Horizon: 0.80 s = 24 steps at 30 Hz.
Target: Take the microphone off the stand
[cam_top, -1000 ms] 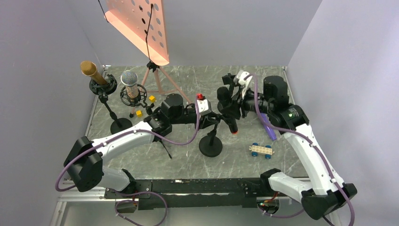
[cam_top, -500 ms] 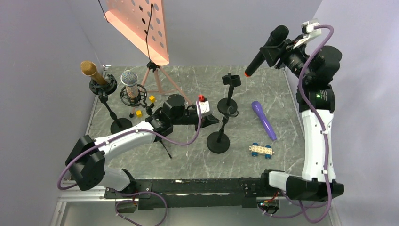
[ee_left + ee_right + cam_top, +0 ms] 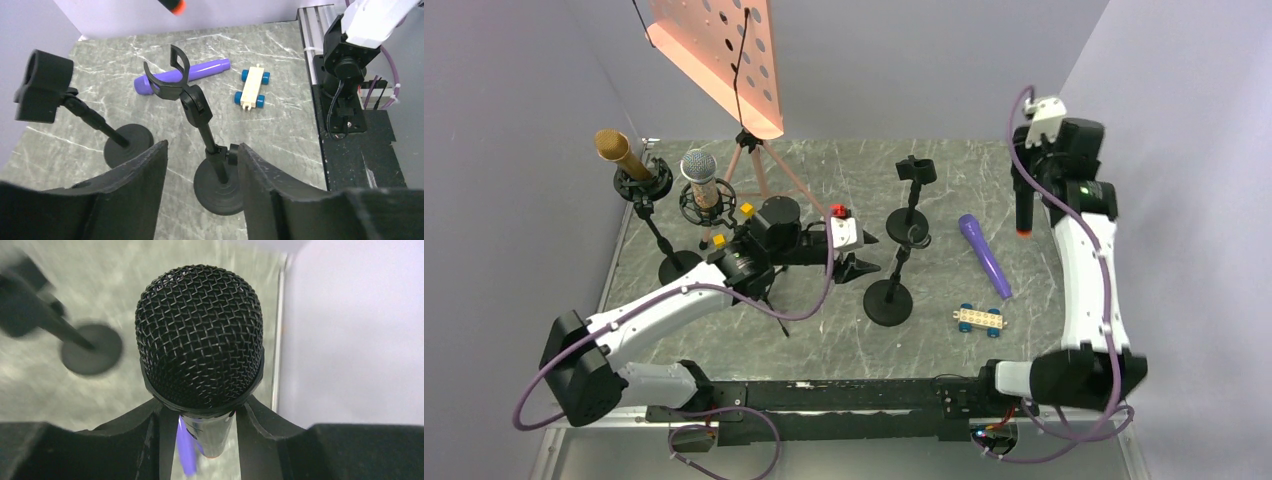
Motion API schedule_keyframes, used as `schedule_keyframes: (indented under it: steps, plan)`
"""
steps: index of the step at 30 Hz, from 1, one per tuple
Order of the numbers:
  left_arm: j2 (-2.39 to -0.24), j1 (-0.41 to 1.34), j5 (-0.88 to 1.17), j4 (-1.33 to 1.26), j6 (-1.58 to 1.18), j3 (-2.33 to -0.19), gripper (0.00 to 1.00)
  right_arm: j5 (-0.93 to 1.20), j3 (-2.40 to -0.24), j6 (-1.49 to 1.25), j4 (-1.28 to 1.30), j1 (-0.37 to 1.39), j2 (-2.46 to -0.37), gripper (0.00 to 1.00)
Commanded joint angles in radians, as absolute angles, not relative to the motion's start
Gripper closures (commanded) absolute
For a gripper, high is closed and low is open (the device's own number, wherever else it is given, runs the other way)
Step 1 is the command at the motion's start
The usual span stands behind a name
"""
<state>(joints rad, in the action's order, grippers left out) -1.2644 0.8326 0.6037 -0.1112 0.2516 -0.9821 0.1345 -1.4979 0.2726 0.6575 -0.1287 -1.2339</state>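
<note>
My right gripper holds the black microphone [image 3: 1024, 208]. Next it will tilt the microphone flat and lower it onto the empty table between the purple microphone and the wall.
My right gripper [image 3: 1027, 178] is shut on the black microphone [image 3: 1024, 208]. It holds the microphone upright in the air near the right wall, orange end down. In the right wrist view the mesh head [image 3: 200, 335] fills the middle, with the gripper [image 3: 200, 404] clamped on the body below it. The stand [image 3: 890, 298] is left of it, its clip [image 3: 167, 75] empty. My left gripper [image 3: 869, 255] is open just left of the stand's pole. In the left wrist view the gripper [image 3: 200, 150] frames the stand's base [image 3: 220, 187] without touching it.
A second empty stand [image 3: 915, 172] is behind the first. A purple microphone [image 3: 984, 255] and a toy car [image 3: 979, 318] lie on the table at the right. Gold [image 3: 614, 150] and silver [image 3: 699, 165] microphones on stands and an orange music stand [image 3: 719, 50] are at the back left.
My right gripper lifted the black microphone out of the stand's clip and swung it high to the right, orange end down. My left gripper let go of the stand and drew back left.
</note>
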Motion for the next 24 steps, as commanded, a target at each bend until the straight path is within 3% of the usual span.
schedule_keyframes:
  steps: [1,7,15,24]
  plan:
    - [-1.194,0.830,0.617,-0.038,0.299,-1.061,0.37,0.003,-1.395,0.430,0.801,-0.159,-1.354,1.00]
    - [-1.152,0.830,0.580,0.039,0.302,-1.073,0.23,-0.041,-1.286,0.543,0.685,-0.167,-1.488,1.00]
    - [-1.221,0.839,0.566,0.312,0.364,-1.266,0.12,-0.066,-1.335,0.581,0.648,-0.202,-1.722,1.00]
    - [-1.206,0.833,0.555,0.289,0.349,-1.248,0.15,-0.030,-1.432,0.549,0.648,-0.230,-1.925,0.94]
